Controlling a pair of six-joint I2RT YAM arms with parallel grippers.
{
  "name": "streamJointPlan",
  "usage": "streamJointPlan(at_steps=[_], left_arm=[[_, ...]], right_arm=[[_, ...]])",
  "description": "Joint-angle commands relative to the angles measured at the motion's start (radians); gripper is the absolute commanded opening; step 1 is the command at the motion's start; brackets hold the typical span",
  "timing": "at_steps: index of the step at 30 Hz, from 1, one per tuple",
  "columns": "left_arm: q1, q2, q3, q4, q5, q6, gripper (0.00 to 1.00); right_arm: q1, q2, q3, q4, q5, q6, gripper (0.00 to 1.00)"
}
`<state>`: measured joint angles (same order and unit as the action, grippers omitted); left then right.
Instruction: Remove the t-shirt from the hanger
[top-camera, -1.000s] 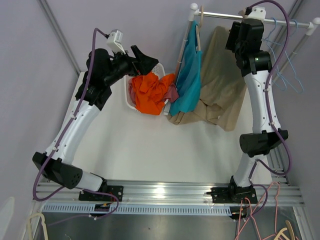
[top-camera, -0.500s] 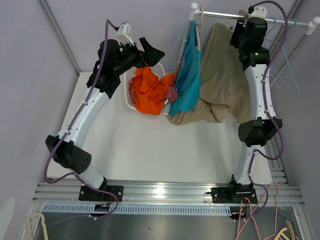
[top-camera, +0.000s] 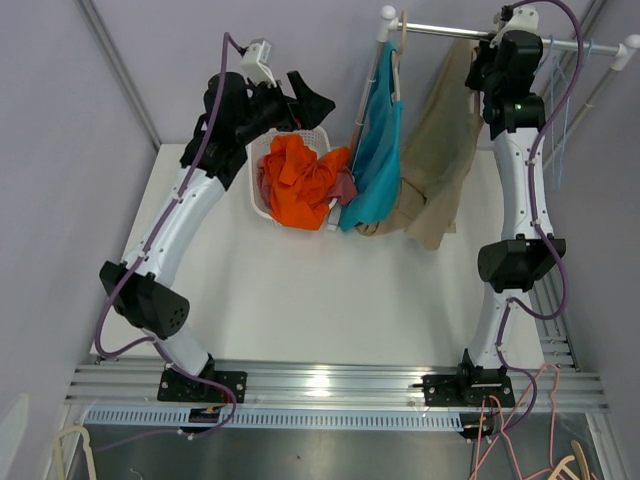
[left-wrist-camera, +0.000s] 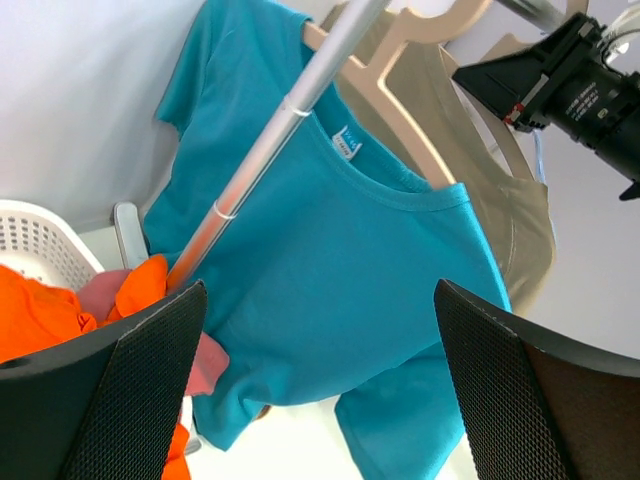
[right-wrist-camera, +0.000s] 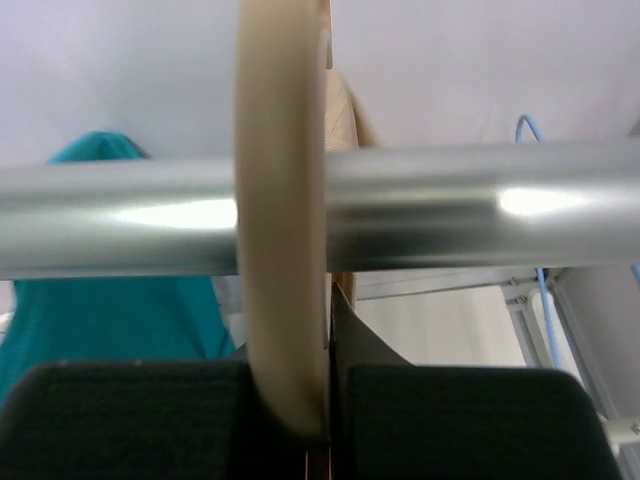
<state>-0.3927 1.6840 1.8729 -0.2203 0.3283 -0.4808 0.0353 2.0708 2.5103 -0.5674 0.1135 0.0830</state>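
The teal t-shirt (top-camera: 378, 150) hangs between them, so I will swing my left gripper back and past it next and turn it onto the tan t-shirt's near bunched edge.
A tan t-shirt (top-camera: 435, 160) hangs on a wooden hanger (right-wrist-camera: 283, 200) whose hook loops over the metal rail (top-camera: 440, 32). At the rail, my right gripper (top-camera: 487, 50) is shut on that hook, which runs down between its pads (right-wrist-camera: 325, 420). The shirt droops in a narrow bunch, its hem touching the table. A teal t-shirt (top-camera: 378, 150) hangs to its left on another wooden hanger (left-wrist-camera: 420, 110). My left gripper (top-camera: 315, 105) is open beside the teal t-shirt (left-wrist-camera: 330, 280), which fills the space ahead of its spread fingers (left-wrist-camera: 320, 380), with no contact.
A white basket (top-camera: 258, 185) holding orange clothes (top-camera: 300, 180) stands left of the teal shirt. The rack's upright pole (left-wrist-camera: 270, 150) crosses in front of the teal shirt. Blue wire hangers (top-camera: 560, 110) hang on the rail's right end.
My right gripper closed on the tan shirt's hanger hook at the rail, and the shirt drew into a narrower bunch. The left arm swung toward the teal shirt.
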Motion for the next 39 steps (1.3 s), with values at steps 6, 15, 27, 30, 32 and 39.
streamJointPlan(at_steps=[6, 15, 27, 30, 32, 39], left_arm=[[-0.130, -0.145, -0.013, -0.004, -0.046, 0.185, 1.00], [-0.431, -0.447, -0.542, 0.346, -0.280, 0.338, 1.00], [-1.042, -0.456, -1.181, 1.205, -0.757, 0.849, 0.99], [-1.133, -0.321, -1.195, 1.513, -0.866, 1.033, 1.00], [-1.173, -0.195, -1.155, 1.792, -0.926, 1.184, 1.00], [-1.204, -0.035, -1.005, 1.836, -1.017, 1.260, 0.99]], right_arm=[[0.090, -0.210, -0.005, 0.123, 0.084, -0.058, 0.00], [0.202, -0.538, -0.371, 0.015, 0.311, 0.156, 0.00], [0.304, -0.874, -0.794, -0.144, 0.551, 0.739, 0.00], [0.317, -0.899, -0.829, -0.143, 0.532, 0.748, 0.00], [0.334, -0.926, -0.850, -0.150, 0.534, 0.751, 0.00], [0.360, -1.005, -0.913, -0.149, 0.511, 0.736, 0.00]])
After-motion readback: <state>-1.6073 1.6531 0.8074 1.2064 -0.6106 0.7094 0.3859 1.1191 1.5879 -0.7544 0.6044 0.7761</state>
